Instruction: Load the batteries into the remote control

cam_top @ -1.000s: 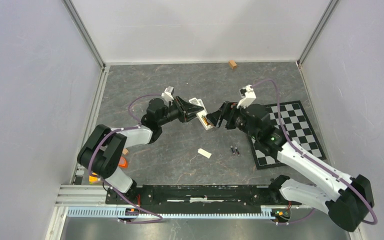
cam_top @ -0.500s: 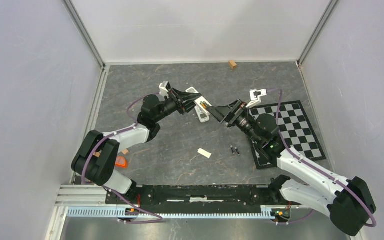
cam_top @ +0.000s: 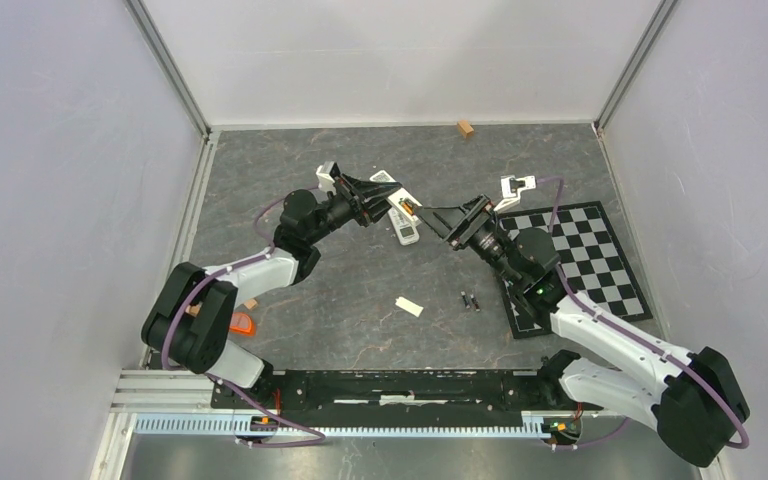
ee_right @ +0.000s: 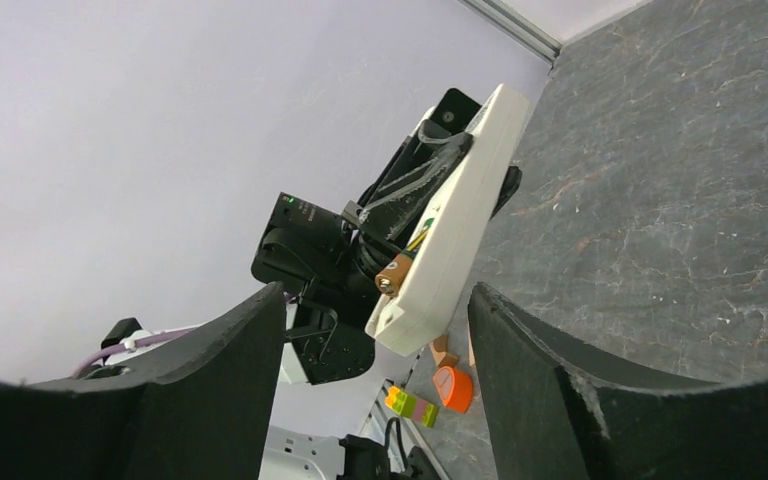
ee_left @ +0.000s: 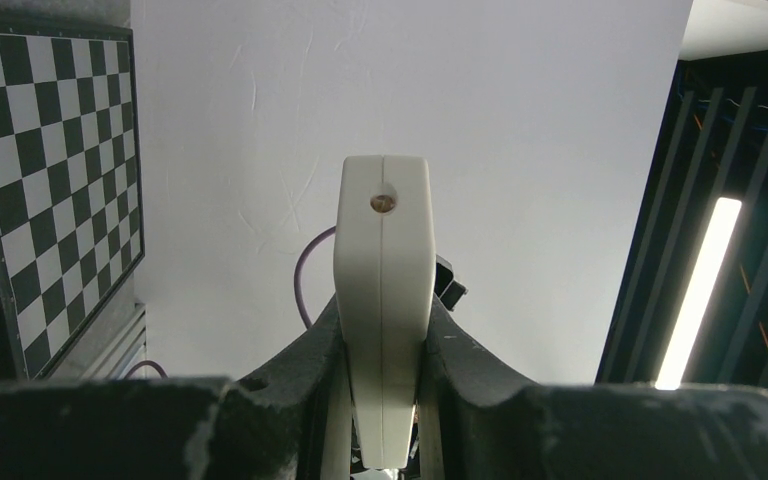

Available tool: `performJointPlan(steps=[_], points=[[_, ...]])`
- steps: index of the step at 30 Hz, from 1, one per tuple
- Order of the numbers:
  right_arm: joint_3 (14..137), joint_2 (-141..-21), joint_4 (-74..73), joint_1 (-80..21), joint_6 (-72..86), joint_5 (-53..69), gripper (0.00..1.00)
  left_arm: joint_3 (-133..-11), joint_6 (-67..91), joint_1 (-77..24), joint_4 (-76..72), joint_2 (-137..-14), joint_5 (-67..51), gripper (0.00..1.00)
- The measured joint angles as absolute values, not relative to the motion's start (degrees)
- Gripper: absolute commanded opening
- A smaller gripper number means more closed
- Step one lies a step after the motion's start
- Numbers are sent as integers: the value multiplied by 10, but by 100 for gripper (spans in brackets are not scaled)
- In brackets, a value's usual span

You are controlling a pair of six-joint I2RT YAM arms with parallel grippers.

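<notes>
The left gripper tilts downward and lowers the remote back next, then releases it on the clear floor (cam_top: 364, 282) beside the white cover piece, below and back from the gripper.
My left gripper (cam_top: 378, 203) is shut on the remote control (cam_top: 403, 220), a slim white bar held tilted above the floor. In the left wrist view the remote (ee_left: 383, 270) is seen end-on, pinched between the fingers of the left gripper (ee_left: 383, 335). A brownish-gold battery (ee_right: 393, 274) sticks out of the remote's (ee_right: 452, 215) open compartment, and it also shows in the top view (cam_top: 412, 208). My right gripper (cam_top: 440, 219) is open and empty, just right of the remote; the open right gripper (ee_right: 375, 300) faces it. Two dark batteries (cam_top: 469, 300) lie on the floor.
A small white cover piece (cam_top: 409, 306) lies left of the loose batteries. A checkerboard mat (cam_top: 600, 260) lies at the right. A wooden block (cam_top: 466, 128) sits by the back wall. An orange piece (cam_top: 245, 323) lies near the left arm's base.
My left gripper has carried the remote up and to the left. My right gripper has drawn back from the remote's end and turned; its wrist now points up-left.
</notes>
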State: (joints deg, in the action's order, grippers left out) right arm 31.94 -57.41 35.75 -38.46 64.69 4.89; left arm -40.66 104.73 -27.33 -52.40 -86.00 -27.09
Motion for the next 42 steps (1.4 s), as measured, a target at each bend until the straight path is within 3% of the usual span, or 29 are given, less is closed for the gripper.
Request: performJointPlan(steps=[15, 23, 30, 42], points=[[319, -601, 356, -382, 665, 17, 58, -410, 1047, -275, -531, -857, -271, 2], [320, -609, 368, -376, 693, 25, 41, -411, 1044, -275, -533, -857, -271, 2], [346, -615, 313, -373, 687, 28, 34, -416, 1007, -274, -531, -857, -260, 2], [405, -633, 147, -372, 624, 8, 53, -427, 789, -269, -475, -818, -256, 2]])
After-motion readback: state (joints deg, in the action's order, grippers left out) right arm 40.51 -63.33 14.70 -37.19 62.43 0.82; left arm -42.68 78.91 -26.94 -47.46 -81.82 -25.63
